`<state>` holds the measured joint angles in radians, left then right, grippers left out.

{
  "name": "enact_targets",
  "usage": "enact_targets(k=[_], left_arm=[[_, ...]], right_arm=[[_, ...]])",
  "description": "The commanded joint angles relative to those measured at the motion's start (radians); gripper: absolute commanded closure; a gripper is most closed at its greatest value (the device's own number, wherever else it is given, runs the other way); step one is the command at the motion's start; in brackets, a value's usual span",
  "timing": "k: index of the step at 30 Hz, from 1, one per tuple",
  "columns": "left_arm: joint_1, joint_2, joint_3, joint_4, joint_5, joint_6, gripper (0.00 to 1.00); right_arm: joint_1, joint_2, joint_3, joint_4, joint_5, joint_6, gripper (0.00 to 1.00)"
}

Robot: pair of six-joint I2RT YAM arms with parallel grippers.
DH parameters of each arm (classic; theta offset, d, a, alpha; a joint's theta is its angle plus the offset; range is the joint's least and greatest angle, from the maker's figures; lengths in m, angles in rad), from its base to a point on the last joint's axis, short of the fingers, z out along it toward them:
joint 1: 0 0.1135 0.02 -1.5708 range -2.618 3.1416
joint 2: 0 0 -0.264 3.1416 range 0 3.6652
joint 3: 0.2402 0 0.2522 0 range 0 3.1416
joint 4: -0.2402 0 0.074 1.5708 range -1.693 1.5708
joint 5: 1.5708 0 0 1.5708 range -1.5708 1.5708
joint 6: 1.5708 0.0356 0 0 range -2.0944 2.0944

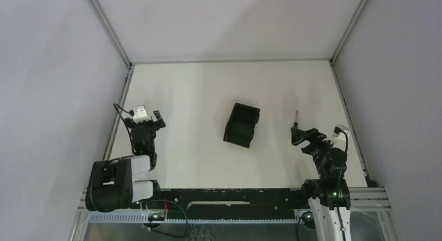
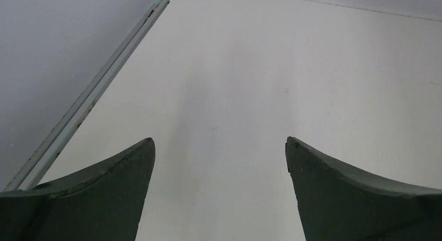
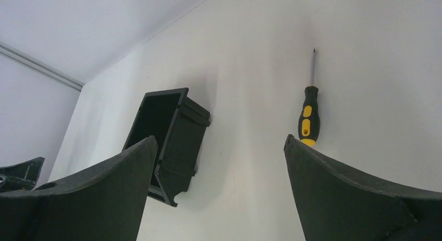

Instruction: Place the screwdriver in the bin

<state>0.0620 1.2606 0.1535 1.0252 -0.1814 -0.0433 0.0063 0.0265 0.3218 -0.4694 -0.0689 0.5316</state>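
My right gripper should next reach outward, tip its fingers down, lower them astride the screwdriver's handle (image 1: 295, 125) (image 3: 310, 110) and close, because the handle is outward and below.
The screwdriver (image 1: 296, 118) lies on the white table at the right, tip pointing away; in the right wrist view it (image 3: 308, 113) shows a thin shaft and a black and yellow handle, just beyond my right finger. The black bin (image 1: 242, 124) stands at the table's middle, also in the right wrist view (image 3: 168, 139) to the left. My right gripper (image 1: 305, 136) is open and empty, just short of the screwdriver's handle. My left gripper (image 1: 148, 122) is open and empty at the far left, over bare table (image 2: 219, 147).
Grey walls with metal frame rails (image 1: 117, 113) close the table on the left, back and right. A black rail (image 1: 234, 196) runs along the near edge between the arm bases.
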Motion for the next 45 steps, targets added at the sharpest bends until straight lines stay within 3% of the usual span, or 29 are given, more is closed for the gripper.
enact_targets(k=[1,5,9,11,18,25,32,34,38,42,44,45], left_arm=[[-0.005,-0.001,0.038,0.035,-0.007,0.016,0.00],[-0.005,-0.001,0.039,0.035,-0.007,0.016,0.00],[-0.005,-0.001,0.038,0.035,-0.007,0.016,0.00],[-0.005,-0.001,0.038,0.035,-0.008,0.016,0.00],[-0.006,-0.002,0.039,0.035,-0.006,0.016,0.00],[-0.005,-0.002,0.038,0.035,-0.006,0.016,0.00],[-0.004,-0.001,0.038,0.034,-0.007,0.016,0.00],[-0.005,-0.001,0.040,0.035,-0.008,0.016,0.00],[-0.005,-0.002,0.038,0.035,-0.008,0.016,0.00],[-0.005,-0.001,0.039,0.035,-0.008,0.016,0.00],[-0.005,-0.002,0.039,0.035,-0.007,0.016,0.00],[-0.005,-0.001,0.039,0.035,-0.007,0.016,0.00]], right_arm=[[0.001,0.018,0.026,0.044,0.037,0.044,0.00],[0.001,0.043,0.094,0.067,0.090,0.014,0.00],[0.001,0.191,0.241,0.089,0.103,-0.095,0.00],[0.001,0.372,0.369,0.034,0.125,-0.138,0.00],[0.001,1.115,0.946,-0.478,0.223,-0.281,0.00],[-0.036,1.484,0.963,-0.453,0.162,-0.295,0.03],[-0.036,1.752,0.946,-0.386,0.108,-0.323,0.25],[-0.036,1.802,0.942,-0.369,0.118,-0.326,0.28],[-0.034,1.866,0.942,-0.354,0.152,-0.329,0.43],[-0.035,1.874,0.947,-0.363,0.173,-0.349,0.78],[-0.035,1.852,0.974,-0.400,0.188,-0.360,1.00],[-0.035,1.836,0.988,-0.427,0.196,-0.363,1.00]])
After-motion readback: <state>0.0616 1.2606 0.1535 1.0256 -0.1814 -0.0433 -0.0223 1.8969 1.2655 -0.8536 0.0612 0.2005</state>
